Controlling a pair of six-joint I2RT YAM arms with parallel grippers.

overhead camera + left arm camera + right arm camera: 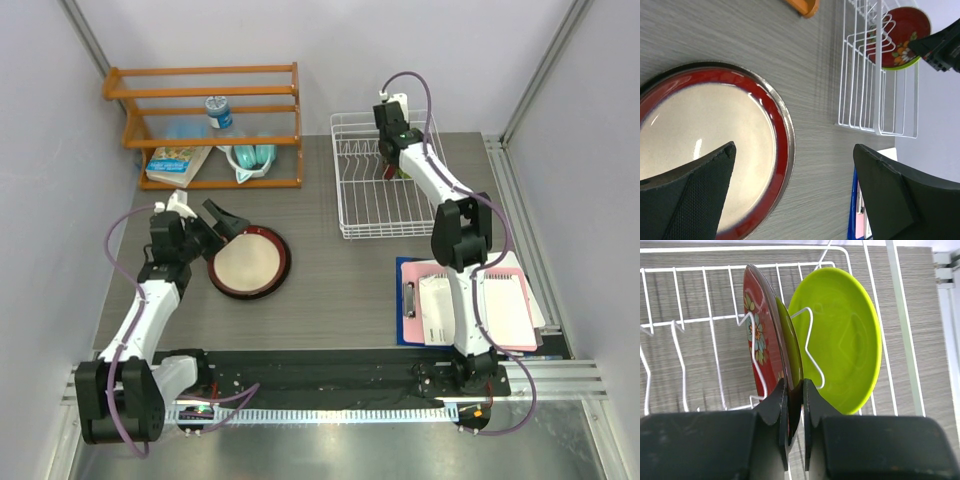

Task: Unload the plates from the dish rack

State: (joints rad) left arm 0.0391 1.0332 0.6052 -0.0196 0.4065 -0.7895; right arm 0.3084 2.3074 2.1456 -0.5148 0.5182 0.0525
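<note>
My right gripper holds the red plate's near rim, so I will move my open left gripper to the right in the top view, onto the red plate's opposite rim (874, 39).
The white wire dish rack (365, 215) stands at the back right of the table. In the right wrist view a dark red flowered plate (757, 325) and a lime green plate (845, 335) stand upright between its tines (715, 320). My right gripper (795, 385) is shut on the red plate's near rim, just left of the green one. A maroon-rimmed plate with a cream centre (249, 263) lies flat on the table at the left. My left gripper (225, 225) hovers over that plate's edge (782, 145), wide open and holding nothing.
An orange wooden shelf (210, 120) at the back left holds a bottle (217, 110), a book and a teal item. A blue clipboard with pink and white papers (470, 300) lies at the front right, beside my right arm's base.
</note>
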